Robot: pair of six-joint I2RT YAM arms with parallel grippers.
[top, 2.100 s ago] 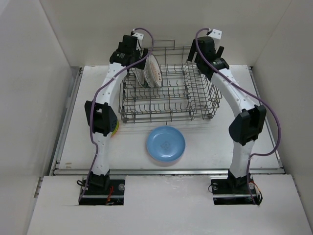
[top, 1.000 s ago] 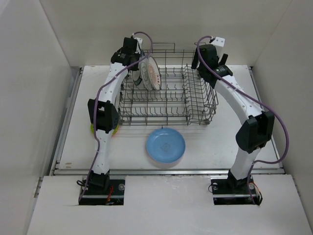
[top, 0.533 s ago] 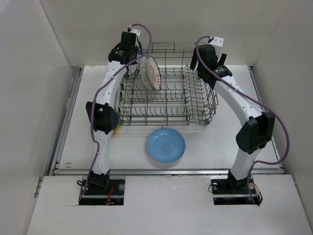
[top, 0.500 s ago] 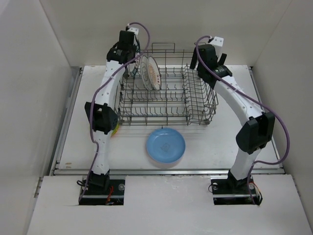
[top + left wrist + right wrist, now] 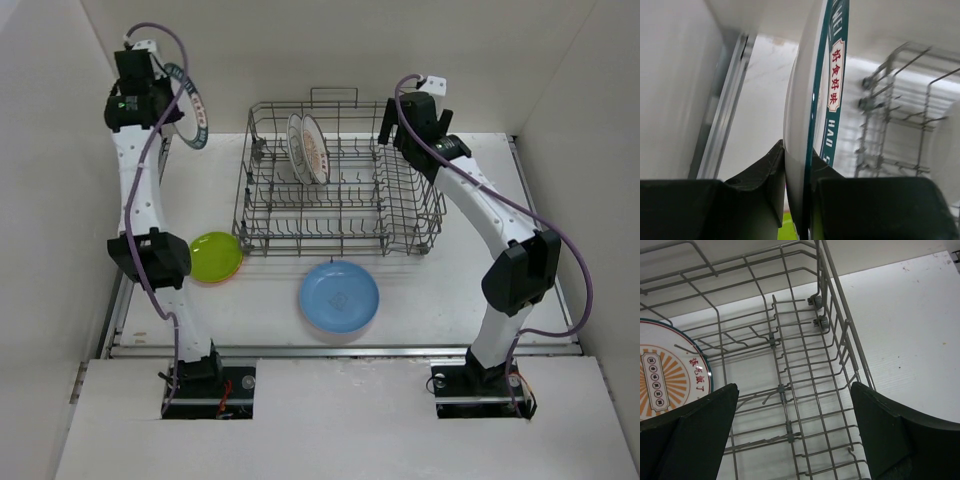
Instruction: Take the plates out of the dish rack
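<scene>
My left gripper lowers the white plate next onto the part of the table between the rack and wall (image 5: 204,188) (image 5: 764,122), bare and beyond the lime-green plate.
My left gripper (image 5: 168,106) is raised high at the far left, beyond the table's left edge, shut on the rim of a white plate with a teal lettered rim (image 5: 191,106). In the left wrist view the fingers (image 5: 771,170) pinch that plate (image 5: 798,115) on edge. The grey wire dish rack (image 5: 340,205) stands mid-table with two patterned plates (image 5: 306,148) upright at its back left. My right gripper (image 5: 398,128) hovers open over the rack's back right corner. Its wrist view shows the rack's floor (image 5: 790,390) and an orange sunburst plate (image 5: 665,377).
A lime-green plate (image 5: 215,257) lies flat left of the rack's front corner. In front of the rack rests a light blue plate (image 5: 339,295). White walls close in the table on the left, back and right.
My left arm has lifted the teal-rimmed plate out of the rack and swung it up and to the far left. The lime-green plate is uncovered. The right arm has barely moved.
</scene>
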